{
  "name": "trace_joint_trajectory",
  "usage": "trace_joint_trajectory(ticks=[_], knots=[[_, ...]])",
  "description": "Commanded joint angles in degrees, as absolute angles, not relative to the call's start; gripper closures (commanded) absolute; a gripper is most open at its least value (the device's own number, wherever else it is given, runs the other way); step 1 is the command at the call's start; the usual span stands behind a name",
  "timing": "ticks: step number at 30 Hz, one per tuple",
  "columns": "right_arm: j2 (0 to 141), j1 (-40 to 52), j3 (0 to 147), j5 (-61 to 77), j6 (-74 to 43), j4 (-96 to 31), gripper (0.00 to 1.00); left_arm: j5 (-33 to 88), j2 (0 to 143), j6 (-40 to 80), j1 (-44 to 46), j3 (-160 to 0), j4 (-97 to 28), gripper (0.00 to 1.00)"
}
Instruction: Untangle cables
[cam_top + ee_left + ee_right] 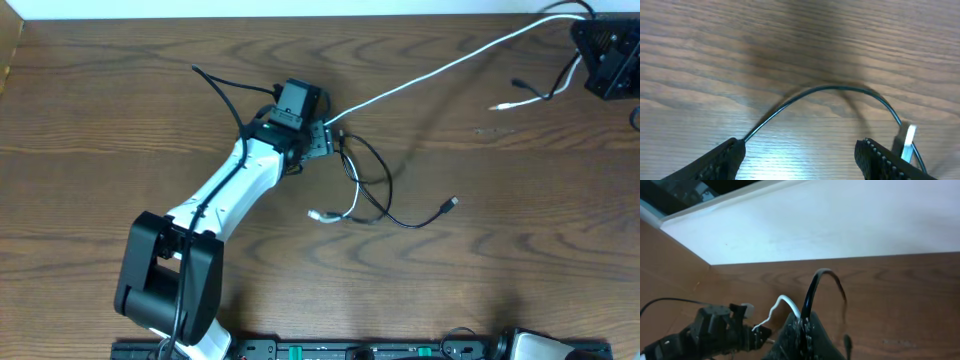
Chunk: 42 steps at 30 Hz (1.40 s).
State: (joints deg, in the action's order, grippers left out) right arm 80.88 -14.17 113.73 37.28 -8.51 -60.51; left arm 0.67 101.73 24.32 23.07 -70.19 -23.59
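Note:
Next, my right gripper will go left in the overhead view toward the tangle (372, 185), slackening the straight white cable, and release the black cable.
The white cable (440, 68) runs from my right gripper (588, 45) at the far right corner diagonally down to my left gripper (330, 138) at mid-table. Its plug (316, 213) lies nearer me. The black cable (378, 190) loops beside the left gripper and ends in a plug (452, 202). The left gripper (800, 150) is open over bare wood. The black cable (830, 89) arcs just ahead of it and passes under the left fingertip (732, 150). A silver plug (909, 139) sits by the right finger. The right gripper (805, 327) is shut on both the black cable (812, 287) and the white cable (785, 301).
Two short cable ends (515, 95) hang down from the right gripper onto the wooden table (100, 120). A thin black wire (215, 88) trails from the left arm (225, 190) toward the far left. The white wall edge (840, 225) borders the table's far side.

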Motion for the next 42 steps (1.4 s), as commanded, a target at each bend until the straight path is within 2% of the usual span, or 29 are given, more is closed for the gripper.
trace_joint_trajectory(ticks=[1,4,9,10,11,12,17,21,22,24,25,26,27,29,34,39,42], knots=[[82.8,-14.0,114.3,37.3,-7.0,-61.7,0.99,-0.4,100.9,18.9,22.8,-70.4,-23.9,0.28],[84.4,-13.1,114.3,37.6,-5.3,-63.5,0.99,-0.2,99.0,18.1,22.8,-70.4,-23.7,0.36],[87.2,-10.3,114.3,38.5,0.0,-67.4,0.99,1.0,91.9,17.6,21.6,-70.4,-23.4,0.58],[87.8,-9.7,114.3,38.5,0.6,-68.1,0.99,1.8,90.0,17.6,21.3,-70.4,-23.4,0.67],[88.4,-9.0,114.3,38.5,1.5,-68.6,0.99,2.6,88.2,17.6,20.9,-70.4,-23.5,0.89],[89.1,-8.0,114.3,38.5,2.4,-69.1,0.99,3.5,86.3,17.7,20.6,-70.4,-23.5,0.92],[92.5,-2.7,114.3,38.2,9.6,-71.5,0.99,4.1,76.6,21.1,20.2,-70.4,-23.0,0.93],[95.8,0.3,114.3,34.9,10.2,-72.7,0.99,4.1,70.5,23.7,20.2,-70.4,-21.4,0.92],[96.8,1.0,114.3,34.3,10.2,-73.0,0.96,4.1,69.1,23.9,20.2,-70.4,-20.8,0.93],[98.8,2.1,114.3,32.9,11.3,-73.9,0.79,4.1,66.7,25.2,20.2,-70.4,-19.5,0.92],[99.7,2.5,114.3,32.1,11.9,-74.3,0.66,4.1,65.7,26.0,20.2,-70.4,-18.8,0.92],[100.8,2.9,114.3,31.1,12.3,-74.7,0.40,4.1,64.6,26.8,20.2,-70.4,-17.8,0.93],[101.6,3.1,114.3,30.2,12.6,-74.9,0.24,4.6,63.6,27.4,20.2,-70.4,-16.9,0.93],[103.3,3.2,114.3,28.9,12.6,-75.4,0.03,7.0,62.1,28.3,20.2,-70.4,-14.1,0.92],[105.1,3.4,114.3,31.7,14.4,-76.1,0.01,14.8,61.0,31.5,20.2,-70.4,-7.0,0.93],[102.3,3.4,114.3,48.5,32.8,-80.5,0.01,20.2,62.4,35.6,20.2,-70.4,-6.3,0.93],[100.6,4.1,114.3,56.4,38.4,-81.0,0.01,23.0,64.7,39.5,20.1,-70.4,-5.4,0.93]])
